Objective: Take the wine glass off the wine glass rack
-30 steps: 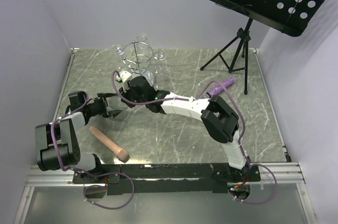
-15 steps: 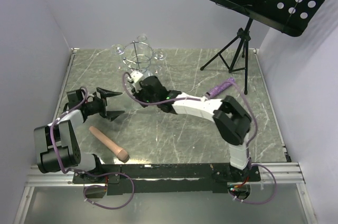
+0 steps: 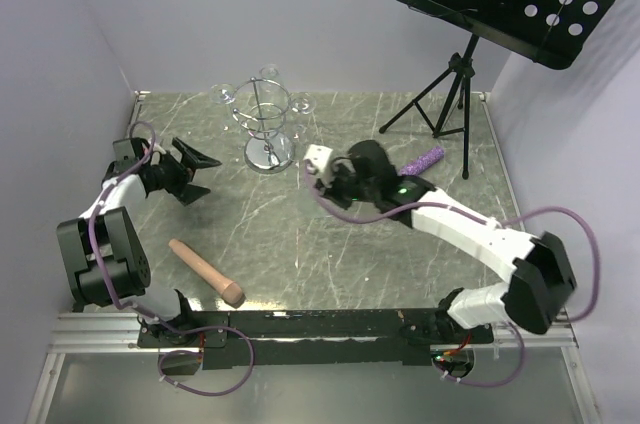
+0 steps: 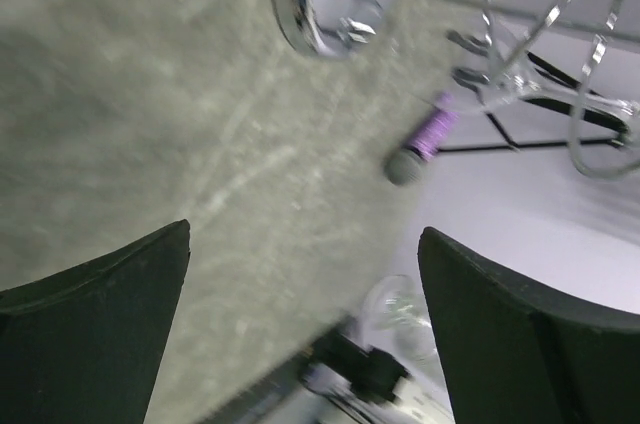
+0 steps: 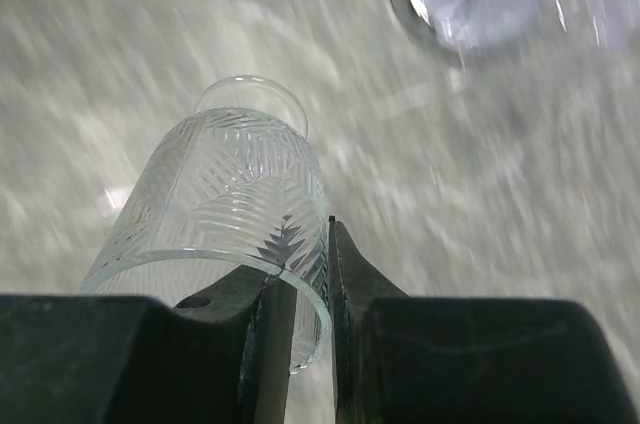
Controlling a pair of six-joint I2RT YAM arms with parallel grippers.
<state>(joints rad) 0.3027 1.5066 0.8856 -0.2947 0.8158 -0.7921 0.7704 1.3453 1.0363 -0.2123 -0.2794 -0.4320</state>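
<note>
My right gripper will move outward, down and to the right in the top view to free the glass on the bare tabletop (image 3: 396, 146) beside the microphone, clear of the rack (image 3: 266, 122).
The wine glass rack (image 3: 266, 122) is a silver wire stand with a round shiny base, at the back left of the table. Clear glasses (image 3: 223, 96) still hang from its top ring. My right gripper (image 3: 322, 172) is to the right of the rack's base, apart from it. It is shut on the rim of a clear cut-pattern wine glass (image 5: 235, 204), one finger inside and one outside. My left gripper (image 3: 195, 175) is open and empty, left of the rack. In the left wrist view the rack's base (image 4: 325, 4) is ahead and the held glass (image 4: 400, 309) is between my fingers' line of sight.
A wooden pestle (image 3: 205, 272) lies at the front left. A purple microphone (image 3: 422, 161) lies right of centre. A black music stand (image 3: 450, 84) with a perforated desk stands at the back right. White walls close in the left, back and right sides.
My right gripper has drawn back from the rack to the right with the glass in it. My left gripper has opened and moved back toward the left wall.
</note>
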